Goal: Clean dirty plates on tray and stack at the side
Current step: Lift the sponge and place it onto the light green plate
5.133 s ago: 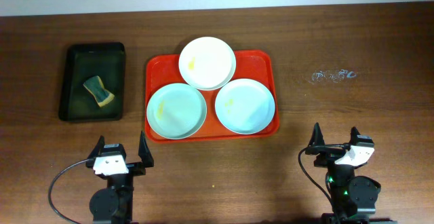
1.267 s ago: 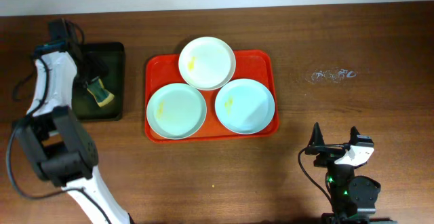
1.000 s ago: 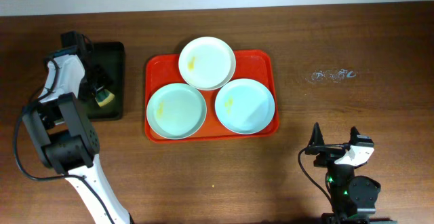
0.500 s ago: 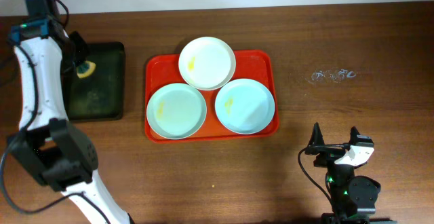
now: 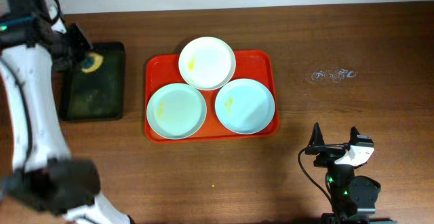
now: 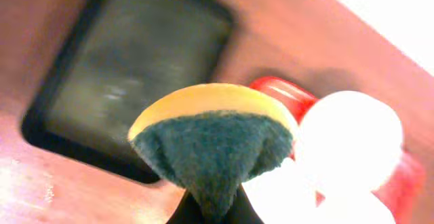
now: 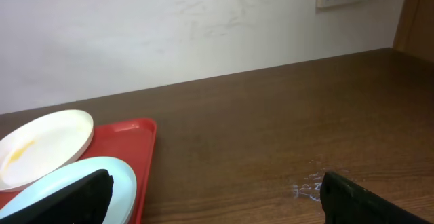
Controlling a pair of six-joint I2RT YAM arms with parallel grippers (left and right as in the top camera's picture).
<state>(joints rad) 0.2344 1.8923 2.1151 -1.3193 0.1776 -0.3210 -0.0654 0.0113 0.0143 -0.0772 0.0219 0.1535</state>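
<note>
The pale green plate has a yellow smudge left of its middle (image 5: 176, 110) (image 6: 281, 198), so my left gripper will swing over from the dark tub next and lower the sponge beside the smudge.
The red tray (image 5: 157, 68) lies mid-table and carries three plates: a cream-white one (image 5: 207, 62) at the back, a pale green one (image 5: 176, 110) front left and a pale blue one (image 5: 245, 106) front right. Each has a yellow smudge. My left gripper (image 5: 85, 58) hovers over the back of a dark tub (image 5: 95, 95), shut on a yellow-and-green sponge (image 5: 90, 62). In the left wrist view the sponge (image 6: 213, 142) fills the middle, pinched at its lower tip by the gripper (image 6: 213, 214). My right gripper (image 5: 336, 142) rests open near the front right, holding nothing.
A whitish scuff (image 5: 333, 75) marks the wood right of the tray. The right wrist view shows the tray's corner (image 7: 139, 149), the cream-white plate (image 7: 41, 146), the blue plate's rim (image 7: 61, 175) and a pale wall behind the table's far edge.
My left gripper shut on the sponge in the tub and lifted it up toward the tub's far end. The right arm, plates and tray have not moved.
</note>
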